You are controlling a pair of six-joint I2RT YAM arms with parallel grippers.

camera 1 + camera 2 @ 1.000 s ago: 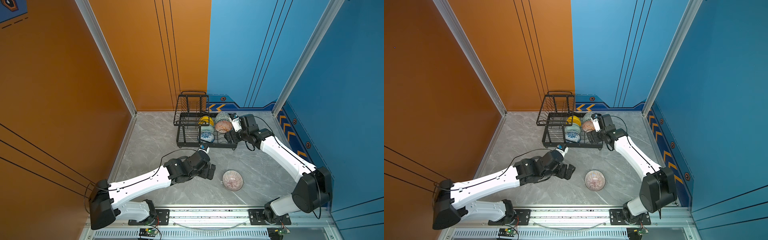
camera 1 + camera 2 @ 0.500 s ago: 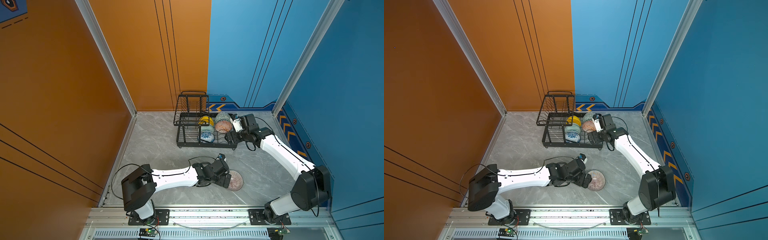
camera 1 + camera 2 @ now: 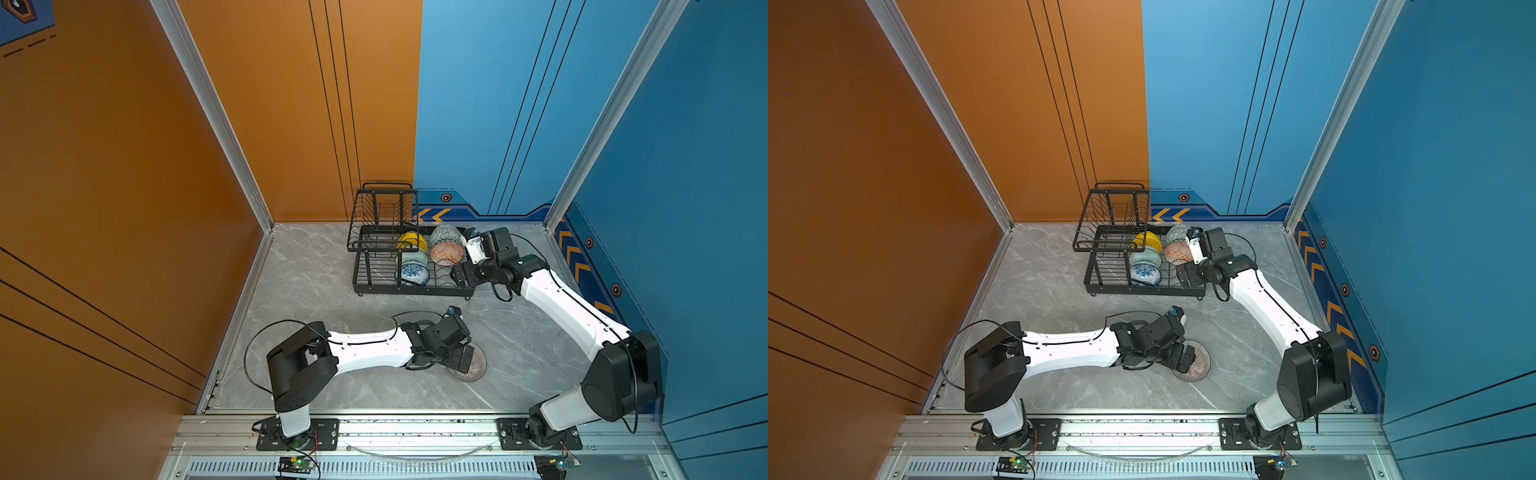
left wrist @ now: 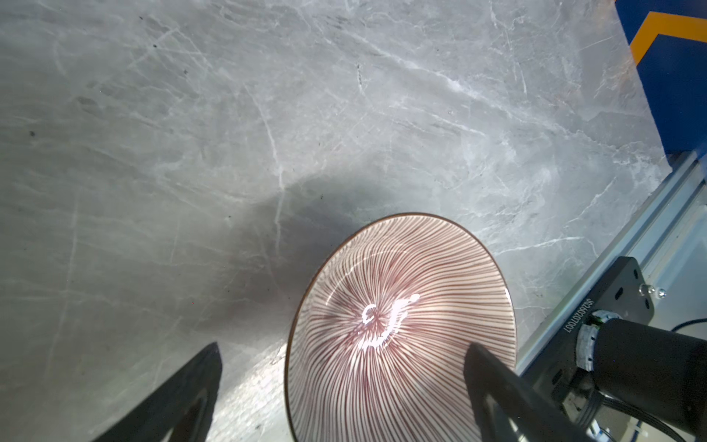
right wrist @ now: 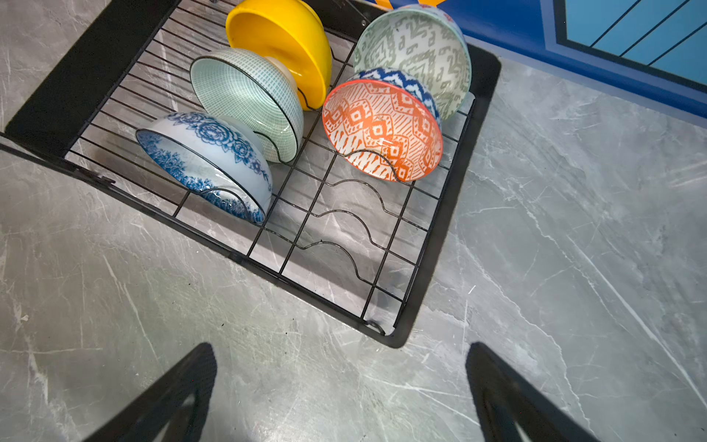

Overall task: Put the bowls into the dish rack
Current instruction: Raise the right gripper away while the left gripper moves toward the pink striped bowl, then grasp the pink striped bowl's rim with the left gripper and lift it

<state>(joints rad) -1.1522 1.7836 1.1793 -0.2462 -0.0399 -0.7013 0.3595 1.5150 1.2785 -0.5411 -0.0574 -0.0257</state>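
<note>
The striped bowl's rim [image 3: 450, 372] [image 4: 289, 379] beneath my left gripper takes its lowering, closing grip next, because one open finger hangs over the inside and the other outside.
The pinkish radial-striped bowl [image 3: 473, 368] [image 4: 398, 306] sits upright on the grey table. My left gripper [image 3: 462, 357] [image 4: 342, 346] is open and straddles its near rim, with one finger over the inside and the other outside. The black wire dish rack [image 3: 415, 289] [image 5: 451, 214] holds the other bowls on edge: yellow [image 5: 283, 42], pale mint [image 5: 248, 99], blue-and-white floral [image 5: 206, 160], orange diamond [image 5: 382, 126] and grey-green [image 5: 417, 49]. My right gripper [image 3: 461, 276] [image 5: 340, 346] hangs open and empty over the table by the rack's near right corner.
The rack's raised basket tier [image 3: 384, 220] stands at its back left, against the orange wall. Three curved slot dividers [image 5: 344, 214] in front of the orange bowl are unfilled. The blue wall [image 3: 590, 257] runs close behind the right arm. An aluminium rail [image 4: 650, 237] lies in front of the striped bowl, along the table's near edge.
My left arm has swung from beside the rack's front down and right to the striped bowl, its open gripper now at the rim. The right arm has stayed still.
</note>
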